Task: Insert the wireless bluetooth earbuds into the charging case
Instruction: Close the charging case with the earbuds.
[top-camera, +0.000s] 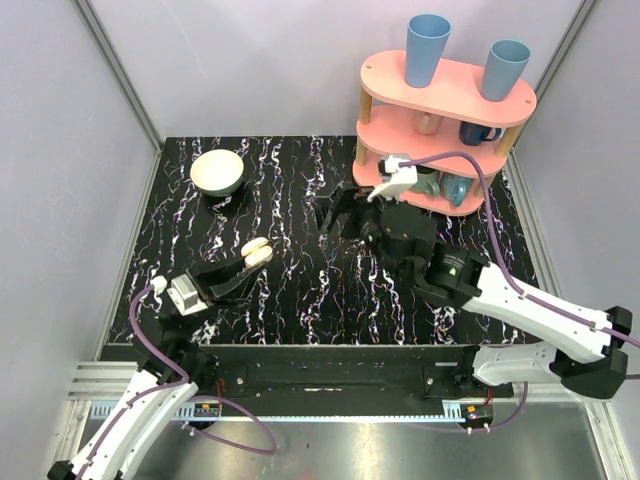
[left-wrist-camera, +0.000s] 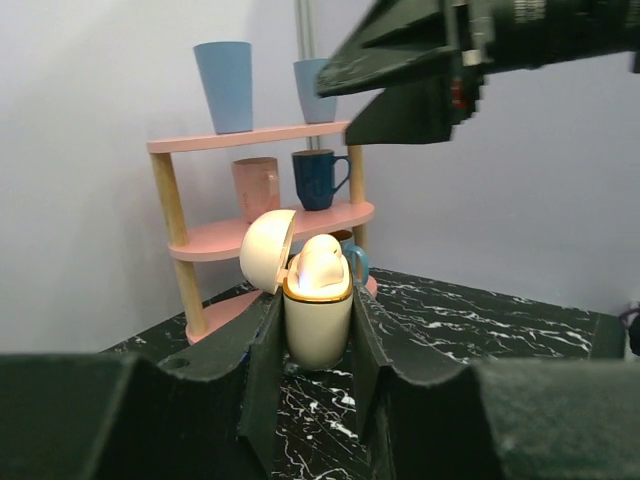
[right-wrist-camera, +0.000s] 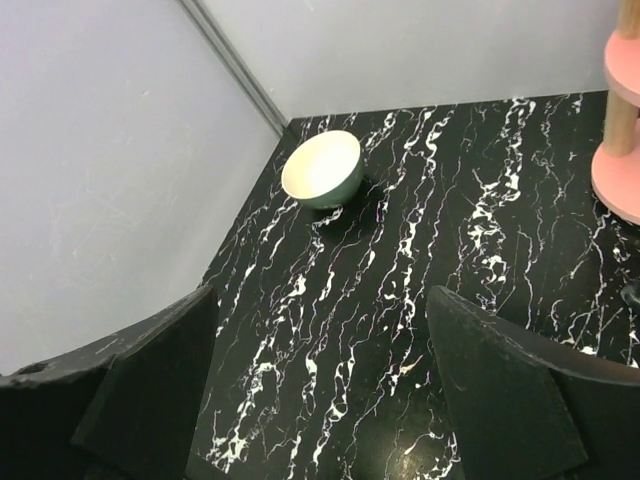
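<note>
My left gripper needs to tilt its fingers downward next and bring the charging case (top-camera: 255, 251) down onto the clear patch of bare black marble below my left gripper, to release the case there.
My left gripper (top-camera: 250, 262) is shut on the charging case (top-camera: 255, 251) and holds it at the left middle of the black marble table (top-camera: 300, 290). In the left wrist view the cream case (left-wrist-camera: 318, 325) stands upright between my fingers (left-wrist-camera: 262, 360), with its lid (left-wrist-camera: 266, 250) hinged open to the left. A cream-white earbud (left-wrist-camera: 322, 262) sits in the case's gold-rimmed top; I cannot tell whether there is a second one. My right gripper (top-camera: 338, 215) is open and empty, above the table to the right of the case. It hangs dark at the top of the left wrist view (left-wrist-camera: 420, 70). Its fingers are wide apart in the right wrist view (right-wrist-camera: 322, 300).
A cream bowl (top-camera: 218, 172) stands at the back left and also shows in the right wrist view (right-wrist-camera: 322, 170). A pink three-tier shelf (top-camera: 440, 120) at the back right carries blue cups and mugs. Grey walls close in the table on three sides.
</note>
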